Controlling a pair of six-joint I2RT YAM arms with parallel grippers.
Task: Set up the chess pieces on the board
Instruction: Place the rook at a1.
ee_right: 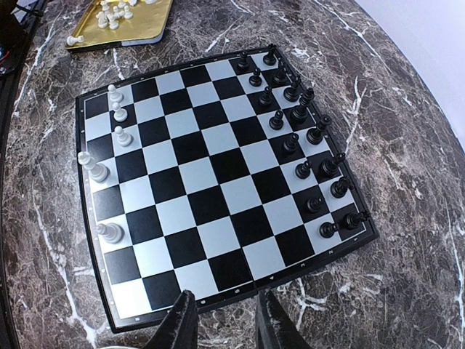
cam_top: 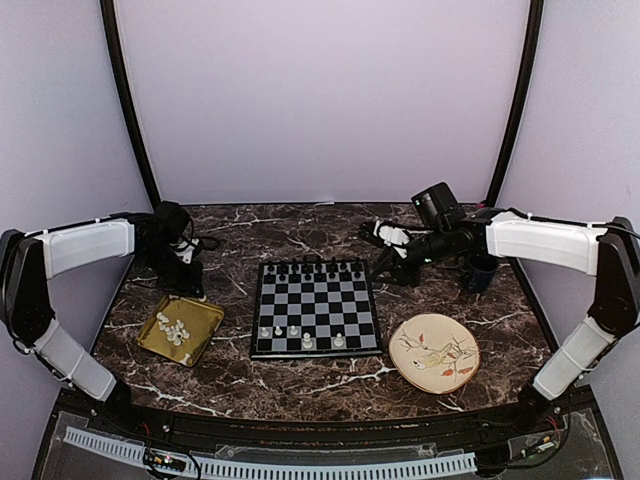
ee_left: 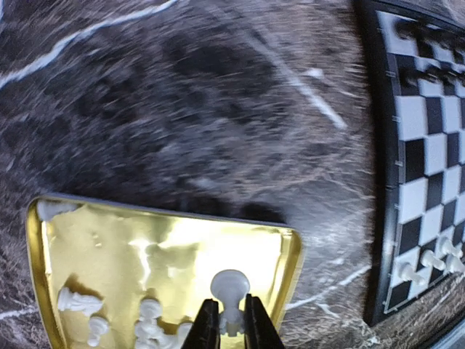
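Note:
The left gripper goes to the right in the top view next and lowers its white piece onto the board's near tray-side corner (cam_top: 263, 346) (ee_left: 399, 294), since that square is empty.
My left gripper (ee_left: 232, 302) is shut on a small white chess piece (ee_left: 230, 283), held above the right part of the gold tray (ee_left: 218, 247). Several more white pieces (ee_left: 80, 302) lie loose in that tray (cam_top: 205, 318). The black-and-grey board (cam_top: 320, 300) lies at the table's centre, with several white pieces (ee_right: 116, 113) along its near edge and black pieces (ee_right: 305, 138) filling its two far rows. My right gripper (ee_right: 225, 297) hangs open and holds nothing, just off the board's right edge (ee_right: 240, 287). In the top view the left gripper (cam_top: 192, 288) is over the tray's far edge.
A round decorated plate (cam_top: 435, 352) lies right of the board near the front. A dark cup (cam_top: 480, 272) stands at the back right, behind the right arm. The marble table (cam_top: 300, 385) ends in a black rail at the near edge.

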